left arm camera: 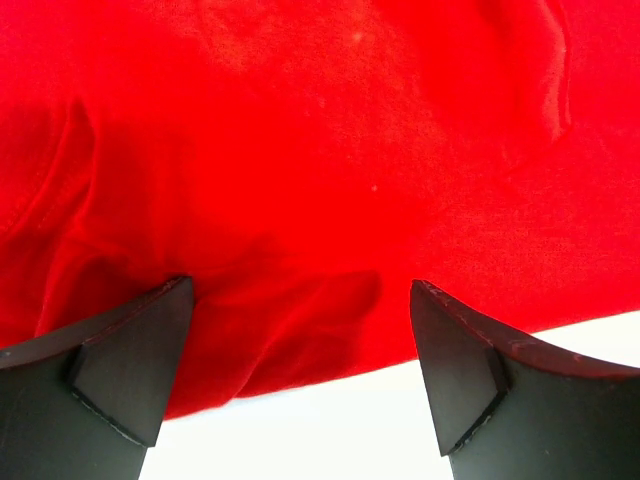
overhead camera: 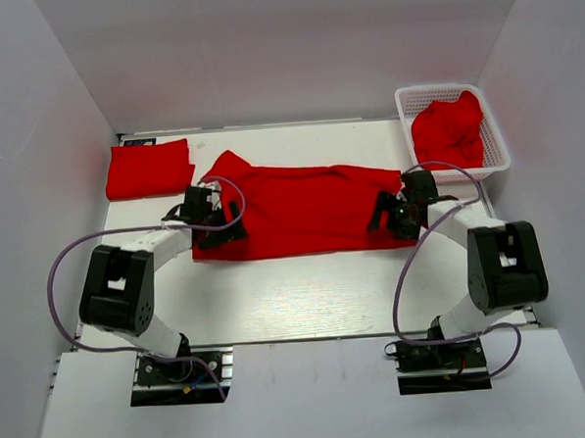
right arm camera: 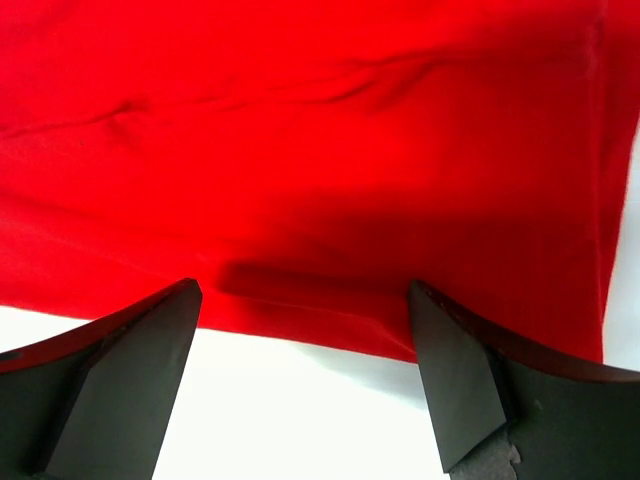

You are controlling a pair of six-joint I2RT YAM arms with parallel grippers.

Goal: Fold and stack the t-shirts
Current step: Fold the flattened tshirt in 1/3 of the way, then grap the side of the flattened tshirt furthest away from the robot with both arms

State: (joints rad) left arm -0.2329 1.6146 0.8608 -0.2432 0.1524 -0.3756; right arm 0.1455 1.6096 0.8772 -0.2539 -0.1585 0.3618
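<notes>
The left gripper should next move outward across the red t-shirt (overhead camera: 302, 209) and close on its pointed far corner (overhead camera: 229, 159), because that corner lies outward of the gripper's open fingers.
A red t-shirt (overhead camera: 302, 209) lies spread flat across the middle of the white table. A second t-shirt (overhead camera: 150, 169) sits folded at the back left, and a third (overhead camera: 450, 132) is crumpled in the basket. My left gripper (overhead camera: 217, 226) hovers open at the spread shirt's left end. In the left wrist view its open jaws (left arm camera: 300, 330) straddle the hem of the shirt (left arm camera: 320, 150), with nothing gripped. At the shirt's right end my right gripper (overhead camera: 390, 214) stands open. In the right wrist view those jaws (right arm camera: 305, 330) frame the edge of the fabric (right arm camera: 320, 130) without holding it.
A white mesh basket (overhead camera: 404, 105) stands at the back right corner. Grey walls close in the table on three sides. Bare white tabletop (overhead camera: 306, 297) runs between the spread shirt and the arm bases.
</notes>
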